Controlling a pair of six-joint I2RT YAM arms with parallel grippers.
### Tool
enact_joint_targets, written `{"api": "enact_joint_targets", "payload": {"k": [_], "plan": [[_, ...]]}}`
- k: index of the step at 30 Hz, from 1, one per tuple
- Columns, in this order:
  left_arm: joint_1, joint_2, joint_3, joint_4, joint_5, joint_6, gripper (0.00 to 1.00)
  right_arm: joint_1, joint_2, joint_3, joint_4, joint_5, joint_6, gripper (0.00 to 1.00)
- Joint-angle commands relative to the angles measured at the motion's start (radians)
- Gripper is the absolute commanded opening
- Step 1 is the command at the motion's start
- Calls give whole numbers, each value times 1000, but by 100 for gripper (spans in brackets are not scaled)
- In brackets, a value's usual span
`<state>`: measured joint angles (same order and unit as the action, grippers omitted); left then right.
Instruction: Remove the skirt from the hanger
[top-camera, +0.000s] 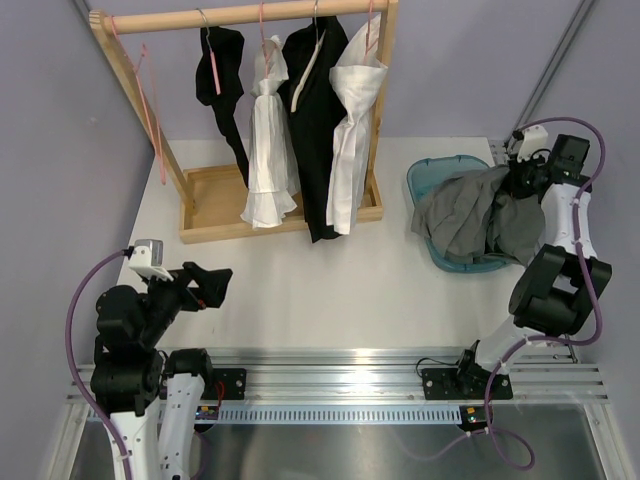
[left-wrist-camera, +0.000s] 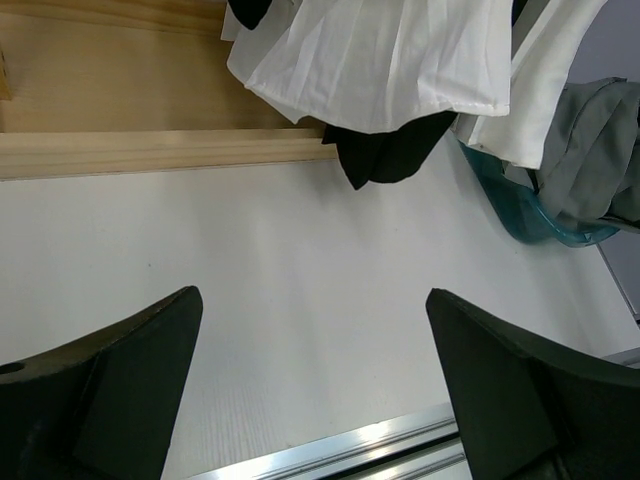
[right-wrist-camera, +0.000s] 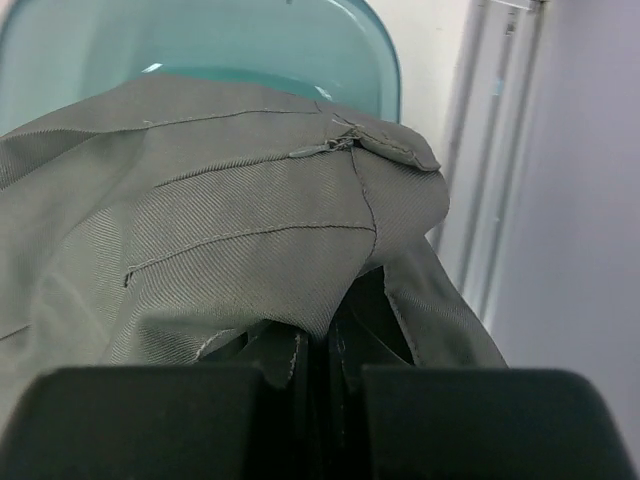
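The held fold of grey skirt (top-camera: 468, 215) sticks out past the basket's rim. My right gripper will move in over the basket and down next, then open.
A grey skirt (top-camera: 468, 215) lies bunched in the teal basket (top-camera: 428, 172) at the right, off any hanger. My right gripper (top-camera: 514, 182) is shut on a fold of it at the basket's far right. In the right wrist view the grey cloth (right-wrist-camera: 230, 200) is pinched between the closed jaws of that gripper (right-wrist-camera: 320, 345), with the basket rim (right-wrist-camera: 385, 60) behind. An empty pink hanger (top-camera: 150, 100) hangs at the left end of the rack. My left gripper (top-camera: 214, 285) is open and empty, high over the table at the near left; it also shows in the left wrist view (left-wrist-camera: 312, 295).
A wooden clothes rack (top-camera: 220, 215) stands at the back with black and white garments (top-camera: 268, 130) on hangers. Their hems (left-wrist-camera: 380, 70) hang ahead of my left gripper. A metal rail (top-camera: 330, 365) runs along the near edge. Purple walls close in on both sides.
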<state>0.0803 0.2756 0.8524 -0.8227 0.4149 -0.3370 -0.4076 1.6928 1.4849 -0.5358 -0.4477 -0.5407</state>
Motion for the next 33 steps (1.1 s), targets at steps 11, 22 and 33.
{"api": "enact_joint_targets", "payload": {"k": [11, 22, 33], "plan": [[4, 13, 60, -10, 27, 18, 99, 262, -24, -173, 133, 103, 85, 0], [4, 2, 76, -13, 62, 10, 99, 274, 307, 32, -191, -67, 189, 3], [4, 106, 166, 195, 237, -89, 99, 271, 352, 75, -280, -103, 114, 39]]}}
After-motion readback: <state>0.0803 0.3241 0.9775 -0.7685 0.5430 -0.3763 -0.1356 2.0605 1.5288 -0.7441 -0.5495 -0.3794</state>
